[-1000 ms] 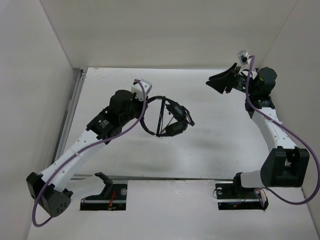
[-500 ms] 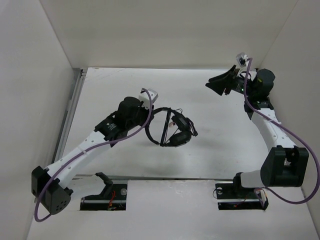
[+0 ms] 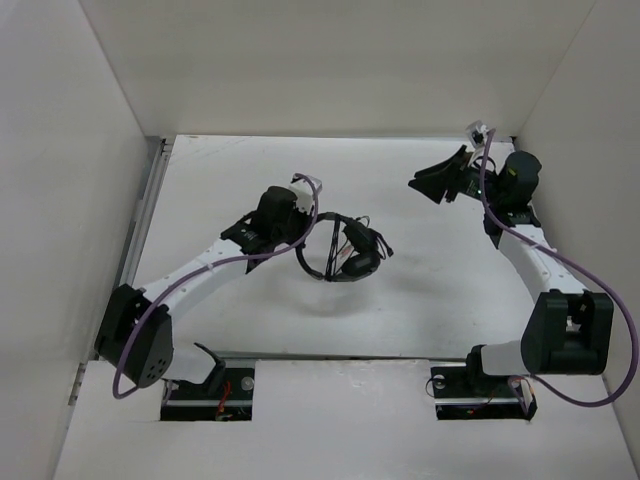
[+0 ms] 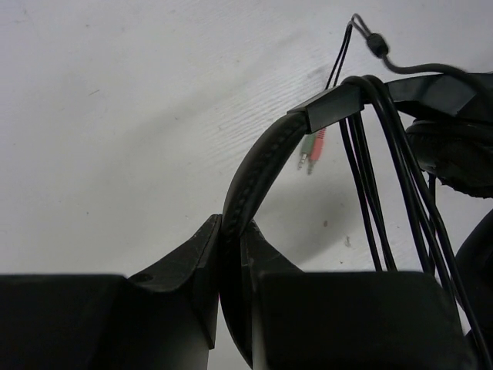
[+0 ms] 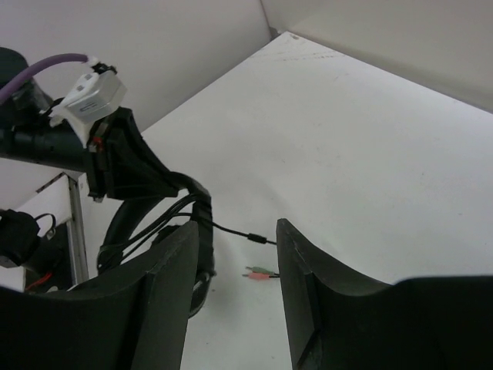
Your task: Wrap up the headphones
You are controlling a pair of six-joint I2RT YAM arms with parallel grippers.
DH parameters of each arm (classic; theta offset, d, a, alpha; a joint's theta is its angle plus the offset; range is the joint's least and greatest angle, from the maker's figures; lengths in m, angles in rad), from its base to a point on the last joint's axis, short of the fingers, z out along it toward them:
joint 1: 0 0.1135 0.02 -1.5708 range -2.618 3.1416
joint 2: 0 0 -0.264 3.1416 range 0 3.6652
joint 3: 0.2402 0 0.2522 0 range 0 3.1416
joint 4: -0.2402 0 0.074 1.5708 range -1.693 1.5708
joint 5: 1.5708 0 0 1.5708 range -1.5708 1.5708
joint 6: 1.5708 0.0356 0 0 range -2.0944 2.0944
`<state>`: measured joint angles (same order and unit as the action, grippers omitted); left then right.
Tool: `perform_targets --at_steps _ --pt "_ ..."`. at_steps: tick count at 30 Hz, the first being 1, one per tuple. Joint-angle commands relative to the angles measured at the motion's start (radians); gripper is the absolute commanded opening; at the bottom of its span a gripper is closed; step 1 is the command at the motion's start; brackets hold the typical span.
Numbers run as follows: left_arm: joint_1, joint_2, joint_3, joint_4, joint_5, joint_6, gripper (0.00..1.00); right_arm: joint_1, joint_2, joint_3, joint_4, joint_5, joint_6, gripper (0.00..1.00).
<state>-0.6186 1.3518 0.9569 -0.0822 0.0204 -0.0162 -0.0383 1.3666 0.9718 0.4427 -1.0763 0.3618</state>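
Note:
The left gripper moves outward, lowers the headphones onto bare tabletop and releases the headband next, since several cable turns already lie wound over it.
The black headphones hang above the middle of the white table, casting a shadow below. My left gripper is shut on the padded headband, which runs up between its jaws. Several turns of thin black cable lie over the headband, and the reddish and green plugs dangle free beside it. My right gripper hovers open at the back right, away from the headphones. Through its jaws I see the headband and the plugs.
White walls close the table on the left, back and right. A metal rail runs along the left edge. Thick purple robot cables trail along both arms. Two black mounts sit at the near edge.
My left arm has come down, lowering the headphones toward the table. The right gripper has dropped slightly and stays open.

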Motion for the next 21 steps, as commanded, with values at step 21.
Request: perform_targets --at_steps 21 --pt "0.15 0.346 0.316 0.13 0.033 -0.027 0.01 -0.027 -0.106 -0.064 0.099 -0.016 -0.018 0.52"
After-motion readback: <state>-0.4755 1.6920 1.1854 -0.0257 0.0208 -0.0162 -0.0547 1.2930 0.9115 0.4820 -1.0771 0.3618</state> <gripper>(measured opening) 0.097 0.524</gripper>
